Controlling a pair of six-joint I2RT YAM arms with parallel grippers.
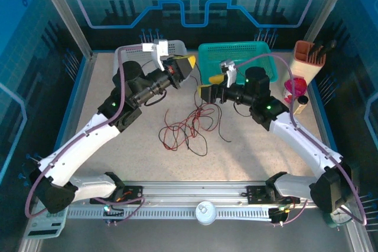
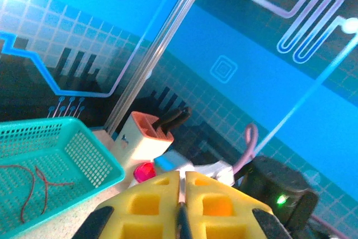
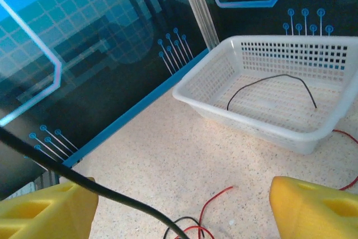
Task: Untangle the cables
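My right gripper will move gently toward that raised stretch (image 1: 199, 77) (image 3: 159, 216) and close both fingers around it, because the raised black cable crosses between the wide-open yellow fingers.
The cables (image 1: 186, 127), thin red and black wires, lie in a loose tangle on the speckled table between the two arms. My left gripper (image 1: 190, 63) hangs above and behind the tangle. Its yellow fingers (image 2: 151, 205) are shut, and a dark strand pinched between them looks like a black cable. My right gripper (image 1: 210, 85) stands open just right of it. In the right wrist view a raised black cable (image 3: 112, 194) crosses in front of the left finger, between the wide-apart jaws of the right gripper (image 3: 183, 194). Red cable (image 3: 215, 200) lies on the table below.
A white basket (image 3: 251, 121) at the back left holds one black cable (image 3: 268, 79). A teal basket (image 2: 84, 155) at the back holds red cable (image 2: 33, 186). An orange-topped holder (image 1: 308, 57) and a pink object (image 1: 293, 87) stand at the back right.
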